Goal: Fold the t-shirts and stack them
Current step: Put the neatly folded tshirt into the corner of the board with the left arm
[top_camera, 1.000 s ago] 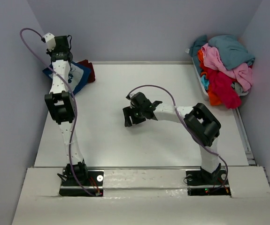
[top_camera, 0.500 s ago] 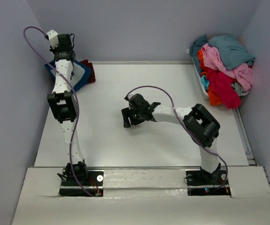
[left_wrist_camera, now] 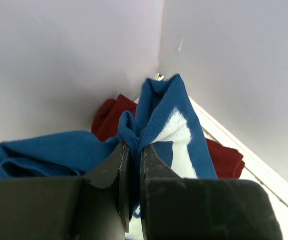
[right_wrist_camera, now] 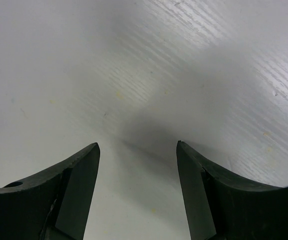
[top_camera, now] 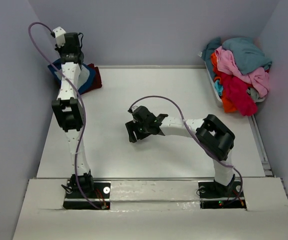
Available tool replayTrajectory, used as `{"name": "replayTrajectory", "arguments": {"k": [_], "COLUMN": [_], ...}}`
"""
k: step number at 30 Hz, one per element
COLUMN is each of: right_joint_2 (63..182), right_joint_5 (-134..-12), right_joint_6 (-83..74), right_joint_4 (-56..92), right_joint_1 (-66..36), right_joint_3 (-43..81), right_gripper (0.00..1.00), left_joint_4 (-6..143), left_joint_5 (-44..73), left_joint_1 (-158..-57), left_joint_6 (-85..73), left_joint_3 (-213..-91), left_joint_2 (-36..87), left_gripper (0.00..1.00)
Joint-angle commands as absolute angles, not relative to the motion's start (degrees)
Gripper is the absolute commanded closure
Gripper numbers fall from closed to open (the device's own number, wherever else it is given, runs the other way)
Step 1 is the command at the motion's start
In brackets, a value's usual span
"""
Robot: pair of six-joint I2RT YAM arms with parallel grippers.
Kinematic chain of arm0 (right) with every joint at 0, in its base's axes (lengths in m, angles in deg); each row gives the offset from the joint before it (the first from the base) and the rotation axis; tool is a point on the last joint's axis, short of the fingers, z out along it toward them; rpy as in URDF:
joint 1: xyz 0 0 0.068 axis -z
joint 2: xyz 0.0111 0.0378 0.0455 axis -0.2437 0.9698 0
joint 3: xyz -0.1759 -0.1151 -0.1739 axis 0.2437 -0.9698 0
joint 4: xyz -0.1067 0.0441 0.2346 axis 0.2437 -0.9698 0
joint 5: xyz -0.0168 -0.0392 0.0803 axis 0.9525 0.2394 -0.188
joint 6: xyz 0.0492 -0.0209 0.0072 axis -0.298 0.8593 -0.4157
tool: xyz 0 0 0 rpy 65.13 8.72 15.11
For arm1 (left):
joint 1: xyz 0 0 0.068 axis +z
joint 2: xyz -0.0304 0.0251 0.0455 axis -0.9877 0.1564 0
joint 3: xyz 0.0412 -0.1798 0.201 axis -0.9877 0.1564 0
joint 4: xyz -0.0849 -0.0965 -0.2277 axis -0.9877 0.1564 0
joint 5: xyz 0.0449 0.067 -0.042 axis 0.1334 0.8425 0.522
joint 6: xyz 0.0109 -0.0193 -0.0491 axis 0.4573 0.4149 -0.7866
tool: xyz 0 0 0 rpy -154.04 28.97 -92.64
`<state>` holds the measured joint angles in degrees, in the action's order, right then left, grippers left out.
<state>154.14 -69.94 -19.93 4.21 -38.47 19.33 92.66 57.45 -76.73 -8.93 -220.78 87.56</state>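
Note:
The blue cloth is bunched and leaves maroon uncovered, so the left gripper should next lift the blue t-shirt, then lower it onto the maroon t-shirt and let go.
A navy blue t-shirt (top_camera: pixel 87 79) with white print lies bunched at the table's far left corner, on top of a dark maroon t-shirt (top_camera: pixel 96 76). My left gripper (left_wrist_camera: pixel 132 150) is shut on a pinched fold of the blue t-shirt (left_wrist_camera: pixel 156 115) and lifts it; the maroon t-shirt (left_wrist_camera: pixel 224 157) shows beneath. My right gripper (top_camera: pixel 132 135) is open and empty, low over the bare table (right_wrist_camera: pixel 149 65) near the middle. A pile of unfolded t-shirts (top_camera: pixel 241 70), teal, pink, red and orange, sits at the far right.
The pile fills a white basket (top_camera: pixel 215 87) against the right wall. Grey walls close in the back and both sides; the left wall corner (left_wrist_camera: pixel 161 45) is right behind the blue t-shirt. A raised rail (top_camera: pixel 260 145) runs along the table's right edge.
My left gripper has risen and moved back and to the right, away from the left wall, drawing the blue t-shirt up. My right gripper has moved slightly left and nearer across the table, still open.

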Motion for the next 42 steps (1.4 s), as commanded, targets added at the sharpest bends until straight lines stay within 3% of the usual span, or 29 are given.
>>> {"name": "replayTrajectory", "arguments": {"k": [1, 14, 42], "right_joint_2": [151.0, 150.4, 154.7], "right_joint_5": [-68.0, -66.1, -69.1], "right_joint_6": [-20.1, -19.5, -21.8], "right_joint_4": [4.6, 2.6, 6.7], "right_joint_1": [-39.4, -41.2, -41.7], "right_joint_3": [19.2, 20.7, 19.0], "right_gripper": [0.32, 0.32, 0.32], "left_joint_4": [85.3, 83.3, 80.0], "left_joint_5": [61.9, 62.6, 60.7], "left_joint_1": [-77.2, -78.3, -84.3], "left_joint_6": [-6.9, -4.0, 0.8], "left_joint_3": [-222.6, -220.8, -222.4], "left_joint_2": [77.2, 73.6, 80.3], "left_gripper": [0.94, 0.94, 0.94]}}
